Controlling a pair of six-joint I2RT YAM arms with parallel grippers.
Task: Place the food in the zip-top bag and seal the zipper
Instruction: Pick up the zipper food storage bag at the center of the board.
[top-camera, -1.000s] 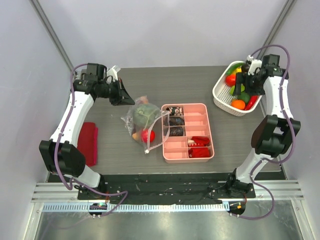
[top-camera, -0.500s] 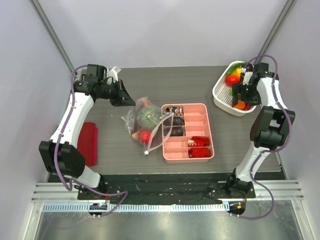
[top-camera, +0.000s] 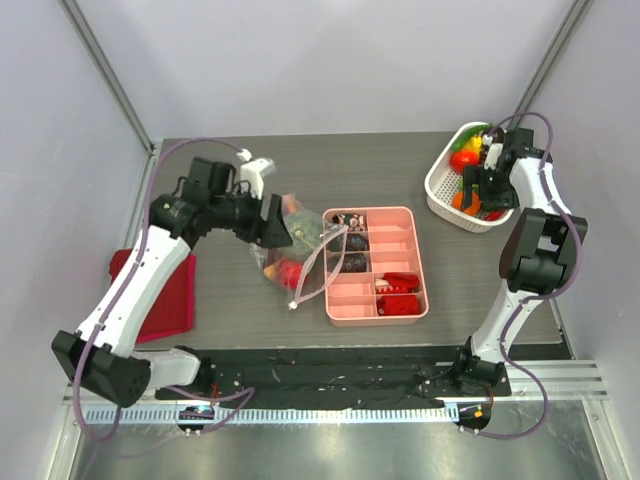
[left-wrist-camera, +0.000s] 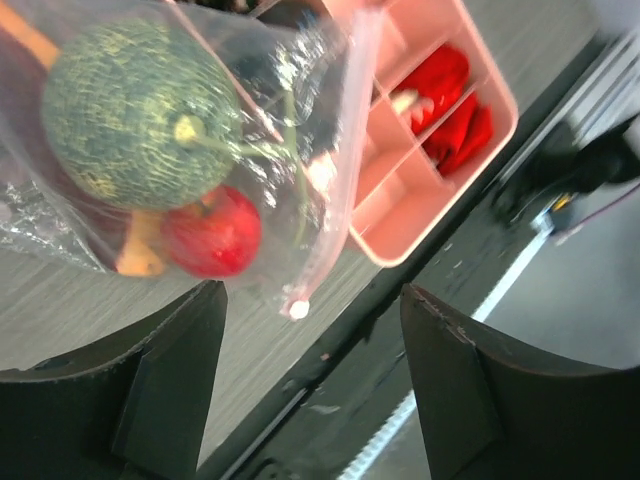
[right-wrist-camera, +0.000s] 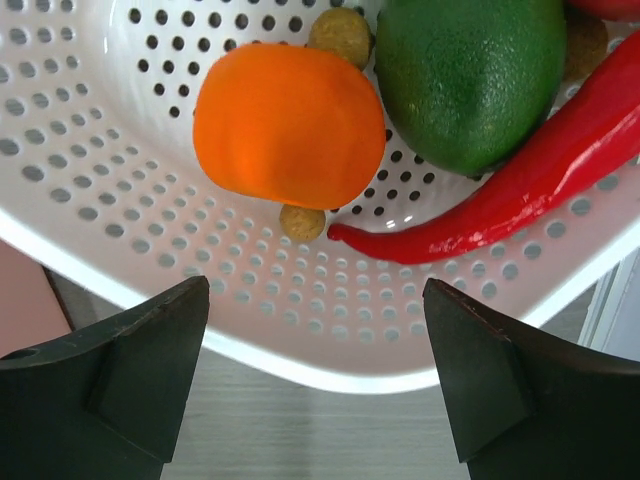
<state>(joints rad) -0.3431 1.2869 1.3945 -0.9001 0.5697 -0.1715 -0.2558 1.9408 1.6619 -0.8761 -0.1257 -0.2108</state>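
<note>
The bag's pale zipper is clear of the red fruit (left-wrist-camera: 212, 232), so my left gripper should next go down and to the right in the top view, onto the zipper.
The zip-top bag (top-camera: 268, 258) lies on the table left of the pink tray, with a green netted melon (left-wrist-camera: 140, 110), a red fruit (left-wrist-camera: 212, 232) and an orange piece (left-wrist-camera: 140, 258) inside. Its zipper (left-wrist-camera: 338, 205) runs down the bag's right edge to a small white slider (left-wrist-camera: 298, 309). My left gripper (top-camera: 278, 230) hovers open just above the bag, with nothing between its fingers. More food sits in the white basket (right-wrist-camera: 120, 180): an orange (right-wrist-camera: 288, 125), a green lime (right-wrist-camera: 470, 75) and a red chili (right-wrist-camera: 510, 200). My right gripper (right-wrist-camera: 320, 380) stands open over the basket's near rim.
A pink compartment tray (top-camera: 400, 225) with dark lumps and red pieces sits mid-table, touching the bag's zipper edge. A red folded cloth (top-camera: 155, 300) lies at the left edge. The white basket (top-camera: 438, 192) stands at the back right corner.
My left gripper has opened and swung right and nearer, over the bag. The right gripper has shifted slightly over the basket.
</note>
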